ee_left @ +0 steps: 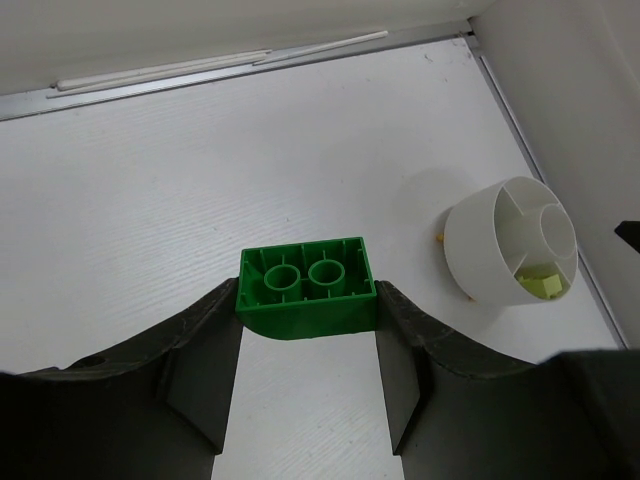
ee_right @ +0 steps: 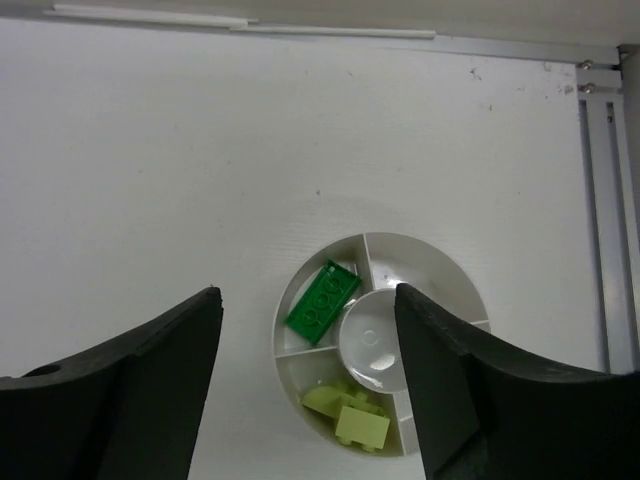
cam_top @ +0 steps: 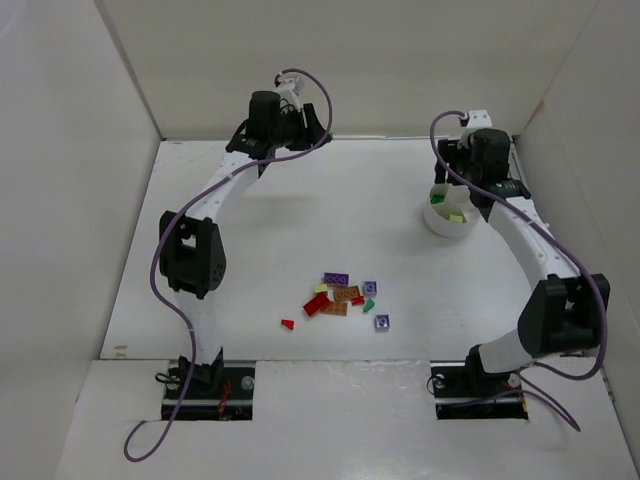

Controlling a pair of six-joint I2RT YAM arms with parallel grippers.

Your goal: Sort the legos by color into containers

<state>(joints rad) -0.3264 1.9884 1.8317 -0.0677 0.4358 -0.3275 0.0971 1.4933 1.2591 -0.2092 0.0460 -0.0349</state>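
Observation:
The left gripper needs to swing to the right in the top view to get down over the dish's one section (cam_top: 438, 200) (ee_left: 513, 238) where a green lego lies.
My left gripper (ee_left: 307, 305) is shut on a green lego brick (ee_left: 307, 283), held underside up above the bare table at the back centre. My right gripper (ee_right: 308, 297) is open and empty, hovering over the round white divided dish (ee_right: 440, 262) at the right (cam_top: 440, 226). In the dish, a flat green lego (ee_right: 322, 300) lies in one compartment and pale yellow-green legos (ee_right: 352, 415) in the adjacent one. The other compartments in view hold nothing. The loose legos (cam_top: 340, 295), red, purple, orange-brown, green and yellow-green, lie in a pile at the table's near centre.
A small red lego (cam_top: 288, 324) and a purple one (cam_top: 381, 322) lie apart from the pile. White walls enclose the table at back and sides. A metal rail (ee_right: 600, 200) runs along the right edge beside the dish.

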